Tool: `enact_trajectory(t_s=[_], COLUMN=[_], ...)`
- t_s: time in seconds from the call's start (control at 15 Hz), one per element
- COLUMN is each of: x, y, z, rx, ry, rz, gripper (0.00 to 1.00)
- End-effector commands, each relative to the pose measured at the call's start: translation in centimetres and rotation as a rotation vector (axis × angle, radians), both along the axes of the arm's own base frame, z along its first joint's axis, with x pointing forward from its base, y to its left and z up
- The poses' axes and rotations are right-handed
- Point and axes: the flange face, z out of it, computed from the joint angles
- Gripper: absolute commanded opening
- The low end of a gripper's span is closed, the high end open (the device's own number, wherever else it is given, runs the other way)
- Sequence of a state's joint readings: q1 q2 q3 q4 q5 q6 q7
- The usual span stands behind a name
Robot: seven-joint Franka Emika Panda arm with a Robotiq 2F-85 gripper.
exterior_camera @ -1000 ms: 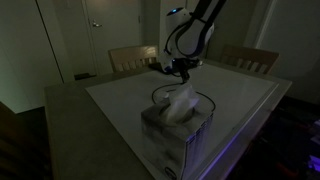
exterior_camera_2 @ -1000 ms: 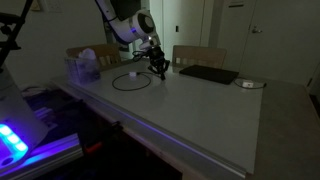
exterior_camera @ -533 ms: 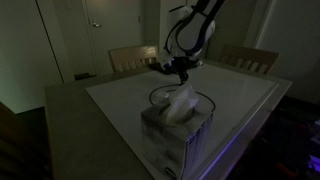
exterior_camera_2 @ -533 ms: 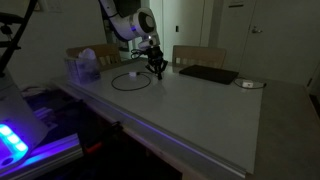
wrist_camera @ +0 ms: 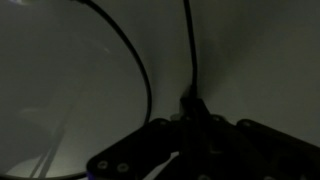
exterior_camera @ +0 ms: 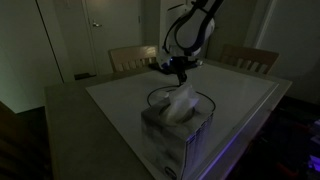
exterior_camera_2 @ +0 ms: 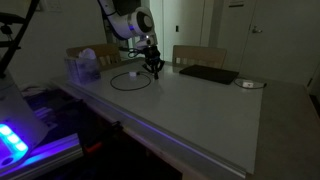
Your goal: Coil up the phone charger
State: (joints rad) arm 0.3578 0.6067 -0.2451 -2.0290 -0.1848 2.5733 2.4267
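Observation:
My gripper carries the piece of cable low along its curve toward the long table edge next and releases it, since the loop's side (exterior_camera: 210,98) lies that way.
The phone charger is a thin dark cable lying in a loop (exterior_camera_2: 130,82) on the pale table top, with a small white plug block (exterior_camera_2: 133,73) at the loop's far side. In an exterior view only part of the loop (exterior_camera: 155,94) shows behind the tissue box. My gripper (exterior_camera_2: 152,68) hangs just above the table at the loop's edge, also seen in an exterior view (exterior_camera: 177,70). In the wrist view the jaws (wrist_camera: 195,118) are closed together on a cable strand (wrist_camera: 190,50) that rises from between them. A second strand (wrist_camera: 140,70) curves past beside it.
A tissue box (exterior_camera: 177,125) stands near the table edge, also seen in an exterior view (exterior_camera_2: 83,68). A flat black rectangular pad (exterior_camera_2: 208,74) lies further along the table, with another small white block with a cable beyond it. Chairs stand behind the table (exterior_camera_2: 190,110).
My gripper has shifted slightly along the edge of the loop with the cable in it. The loop looks nearly the same.

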Motion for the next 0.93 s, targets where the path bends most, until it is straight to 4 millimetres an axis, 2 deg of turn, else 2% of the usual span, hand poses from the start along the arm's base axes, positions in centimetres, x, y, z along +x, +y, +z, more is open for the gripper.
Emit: enact_trajectory(t_s=[0.0,0.33,0.73,0.87], x=[-1.5,-3.2,-7.1,-8.0], y=[-1.3,-2.4,-3.4,-4.3], z=[0.3,0.4,0.5,0.6], rx=[0.022,0.013,0.011,0.006], ry=[0.014,0.023,0.034,0.047], rz=[-0.065,-0.137,-0.252,-0.293], gripper=[0.02,0.02,0.02,0.02])
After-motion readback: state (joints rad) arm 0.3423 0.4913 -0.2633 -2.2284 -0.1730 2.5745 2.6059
